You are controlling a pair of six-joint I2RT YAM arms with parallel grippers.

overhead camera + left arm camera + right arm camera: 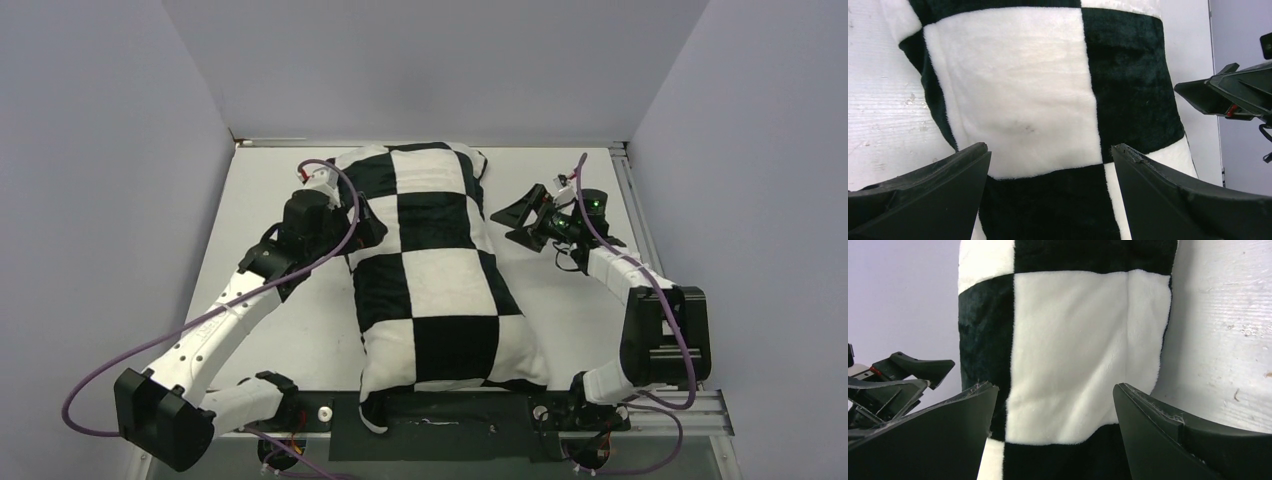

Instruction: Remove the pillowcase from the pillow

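I should next lower my right gripper across the gap onto the pillowcase's white side square (478,223) (1074,371), because that is below it and to its left in the top view.
The black-and-white checkered pillowcase (440,270) lies lengthwise down the middle of the white table, plump and filled. The plain white pillow is hidden inside it. My left gripper (368,228) is open against the cover's left side near the far end; in the left wrist view (1050,155) the jaws stand wide apart with checkered fabric (1018,90) between and beyond them. My right gripper (510,225) is open just off the cover's right side; in the right wrist view (1054,387) its jaws are wide apart facing the cover (1073,350). Neither holds anything.
The white table (280,330) is boxed in by grey walls at the left, back and right. A metal rail (640,210) runs along the right edge. A black strip (450,415) lies at the near edge between the arm bases. The opposite gripper shows in each wrist view.
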